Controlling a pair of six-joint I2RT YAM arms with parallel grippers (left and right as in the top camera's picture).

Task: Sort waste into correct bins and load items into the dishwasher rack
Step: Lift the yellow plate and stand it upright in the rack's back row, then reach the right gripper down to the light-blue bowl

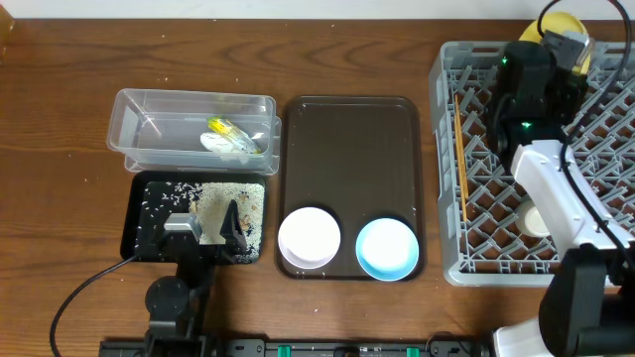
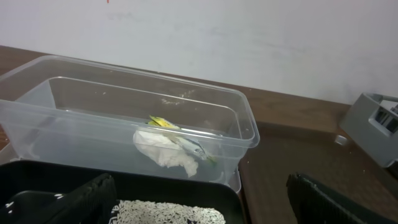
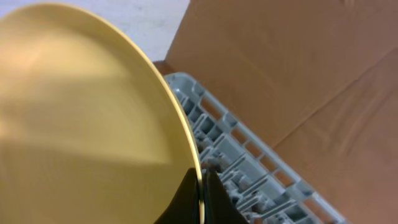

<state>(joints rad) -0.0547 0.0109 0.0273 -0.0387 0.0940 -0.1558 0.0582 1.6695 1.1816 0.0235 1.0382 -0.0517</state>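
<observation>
I next need to lower the pale yellow plate (image 1: pixel 558 22) on edge into the rack's far slots with my right gripper and let go of the plate's rim, because those slots are below my right gripper.
My right gripper (image 3: pixel 201 186) is shut on the rim of the pale yellow plate (image 3: pixel 87 118) and holds it on edge over the far part of the grey dishwasher rack (image 1: pixel 605 149); from above the plate (image 1: pixel 558 22) peeks out behind the arm. The chopsticks (image 1: pixel 460 164) lie in the rack's left side. My left gripper (image 1: pixel 206 226) is open and empty over the black tray (image 1: pixel 137 213), which holds rice grains (image 2: pixel 168 213). The yellow-green wrapper (image 2: pixel 169 146) lies in the clear tub (image 1: pixel 139 119). The white bowl (image 1: pixel 310 238) and light blue bowl (image 1: pixel 386 248) sit near me.
Both bowls stand on the dark brown serving tray (image 1: pixel 347 149) between the bins and the rack. A small pale object (image 1: pixel 536 220) sits in the rack's near part. A cable (image 1: pixel 79 293) runs across the table at front left.
</observation>
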